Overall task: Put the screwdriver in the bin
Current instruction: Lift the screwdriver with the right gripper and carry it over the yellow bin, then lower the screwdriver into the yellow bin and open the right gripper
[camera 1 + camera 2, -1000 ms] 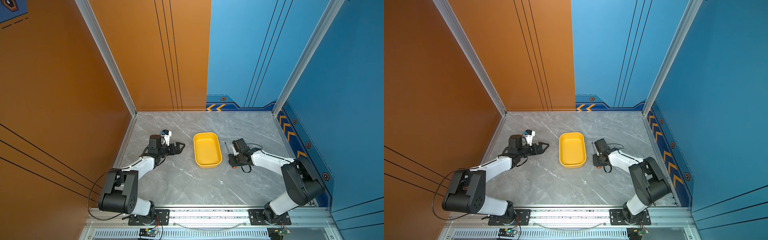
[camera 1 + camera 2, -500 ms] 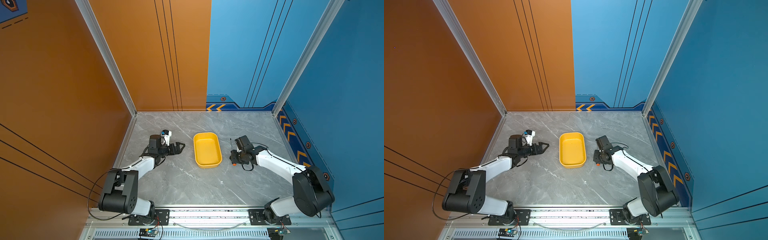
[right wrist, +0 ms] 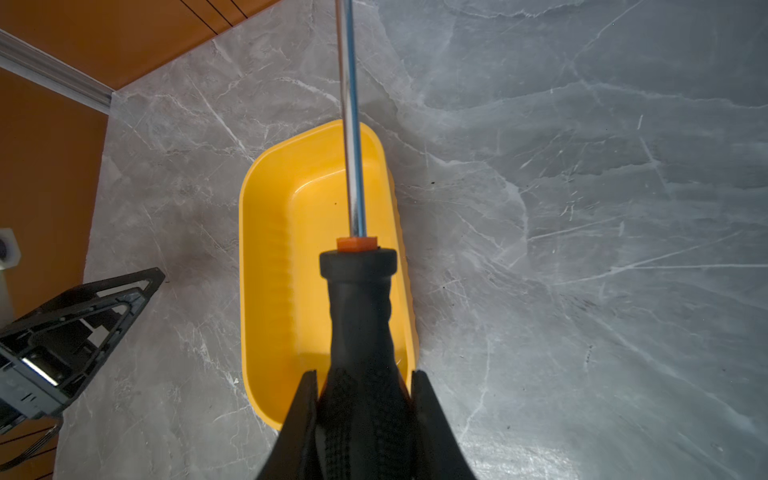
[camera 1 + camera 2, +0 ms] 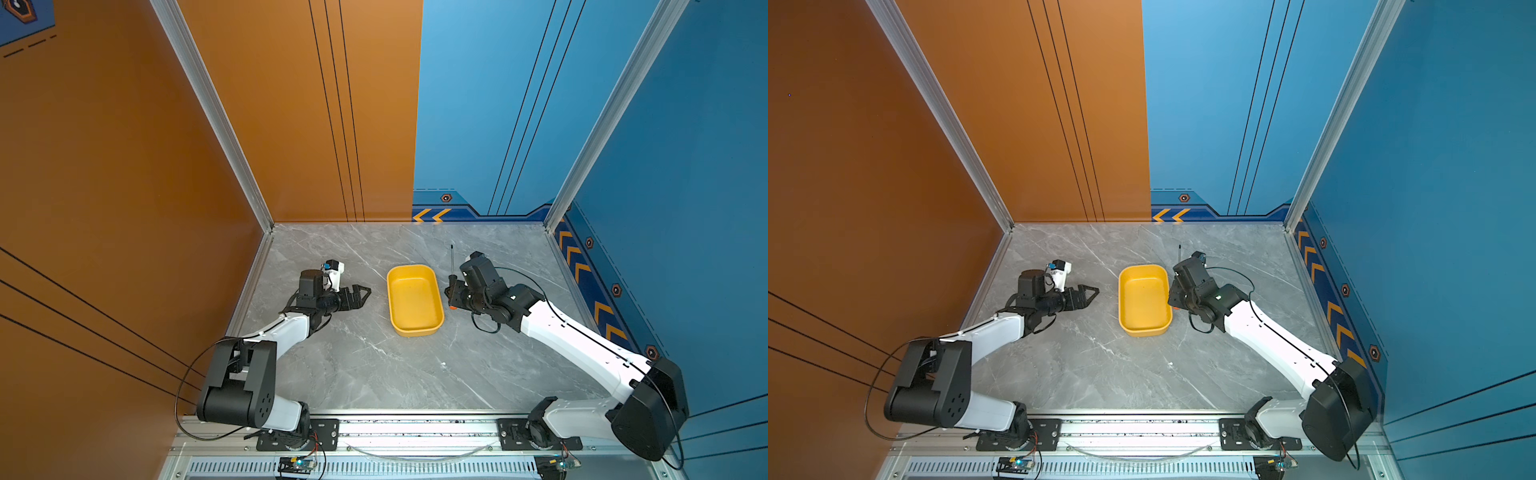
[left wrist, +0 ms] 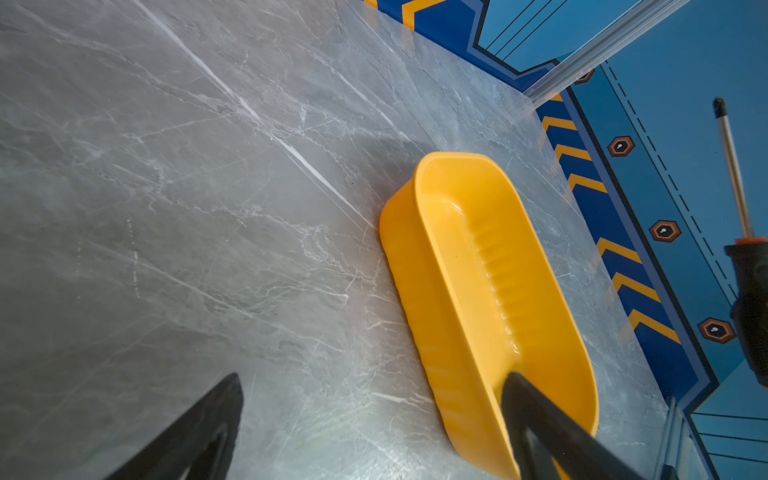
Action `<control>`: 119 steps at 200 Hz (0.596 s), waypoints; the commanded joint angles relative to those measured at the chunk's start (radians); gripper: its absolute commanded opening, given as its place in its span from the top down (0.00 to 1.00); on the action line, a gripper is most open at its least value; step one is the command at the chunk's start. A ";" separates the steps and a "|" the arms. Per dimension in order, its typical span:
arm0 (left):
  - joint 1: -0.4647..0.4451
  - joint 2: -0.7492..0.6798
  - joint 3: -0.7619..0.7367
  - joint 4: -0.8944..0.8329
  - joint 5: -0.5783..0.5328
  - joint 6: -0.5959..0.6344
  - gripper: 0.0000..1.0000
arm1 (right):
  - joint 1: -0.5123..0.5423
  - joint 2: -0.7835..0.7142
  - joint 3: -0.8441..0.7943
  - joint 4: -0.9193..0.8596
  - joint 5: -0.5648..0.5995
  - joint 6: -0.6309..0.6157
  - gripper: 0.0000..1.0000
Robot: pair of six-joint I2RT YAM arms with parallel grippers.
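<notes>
My right gripper moves sideways over the bin's bottom next and down inside to release the screwdriver's handle. The screwdriver still hangs high by the bin's rim.
The screwdriver has a black handle, an orange collar and a thin metal shaft. My right gripper is shut on the handle. It hangs lifted over the right rim of the yellow bin, shaft pointing toward the back wall. In both top views the right gripper sits at the right side of the bin, with the screwdriver's shaft sticking out beyond it. My left gripper rests open and holds nothing, left of the bin.
The grey marble table is walled by orange panels on the left and blue panels at the back and right. The left gripper's fingers lie a short way from the bin's left wall.
My right gripper has risen with the screwdriver and carried it left, up to the bin's right rim. The left arm has stayed still.
</notes>
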 commanded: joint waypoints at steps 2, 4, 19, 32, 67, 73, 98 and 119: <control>-0.009 0.009 0.019 -0.013 0.023 0.035 0.02 | 0.038 0.059 0.040 0.014 0.049 0.038 1.00; -0.009 0.010 0.019 -0.012 0.024 0.035 0.02 | 0.042 0.069 0.042 0.018 0.051 0.040 1.00; -0.008 0.016 0.022 -0.013 0.027 0.037 0.02 | 0.068 0.115 0.057 0.030 0.055 0.048 1.00; -0.008 0.021 0.026 -0.013 0.031 0.037 0.02 | 0.092 0.159 0.073 0.037 0.057 0.049 1.00; -0.009 0.036 0.041 -0.013 0.041 0.034 0.02 | 0.108 0.268 0.120 0.037 0.042 0.049 1.00; -0.011 0.039 0.042 -0.013 0.041 0.034 0.02 | 0.112 0.289 0.128 0.037 0.039 0.049 1.00; -0.013 0.047 0.045 -0.012 0.044 0.035 0.02 | 0.128 0.353 0.155 0.037 0.041 0.051 1.00; -0.014 0.053 0.050 -0.012 0.048 0.034 0.02 | 0.134 0.401 0.175 0.037 0.039 0.052 1.00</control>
